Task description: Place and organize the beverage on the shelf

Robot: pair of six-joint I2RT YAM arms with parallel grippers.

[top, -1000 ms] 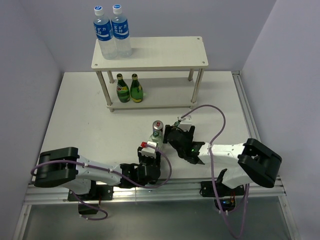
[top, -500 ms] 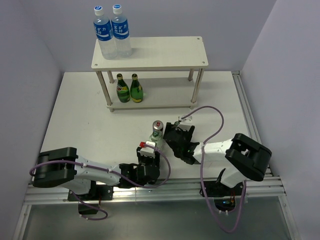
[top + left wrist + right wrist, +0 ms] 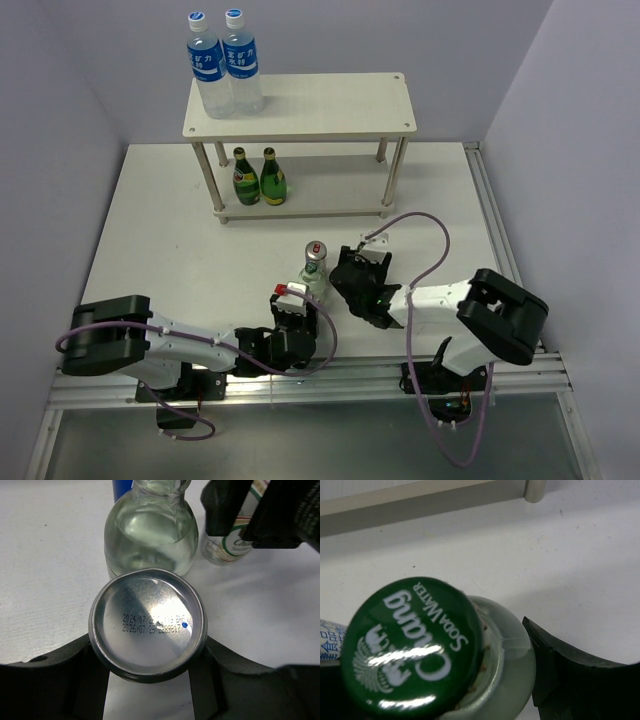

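Note:
The bottle will go onto the top board's empty end [image 3: 371, 110] next, so my right gripper will move up and outward to that end, which is above and outward of the gripper, and release the bottle there.
A slim can [image 3: 147, 625] lies with its stamped silver bottom toward my left wrist camera, and my left gripper [image 3: 148, 655] is shut on it, one dark finger on each side. In the top view that left gripper [image 3: 293, 300] sits near the front middle of the table. My right gripper [image 3: 352, 272] is shut on a clear glass bottle with a green cap [image 3: 412, 645]; one finger [image 3: 570, 680] presses its shoulder. A second clear bottle [image 3: 313, 277] and an upright can [image 3: 316, 250] stand between the grippers. Two dark green bottles [image 3: 258, 178] stand on the lower tier of the shelf [image 3: 330, 100].
Two tall water bottles with blue labels [image 3: 225, 65] stand on the shelf's top board at its left end. A purple cable [image 3: 430, 225] loops over the table by the right arm. Purple walls close in both sides of the table.
My right gripper's jaws have closed onto the green-capped clear bottle, and the right arm's elbow has swung. The left gripper keeps its grip on the can and has barely shifted.

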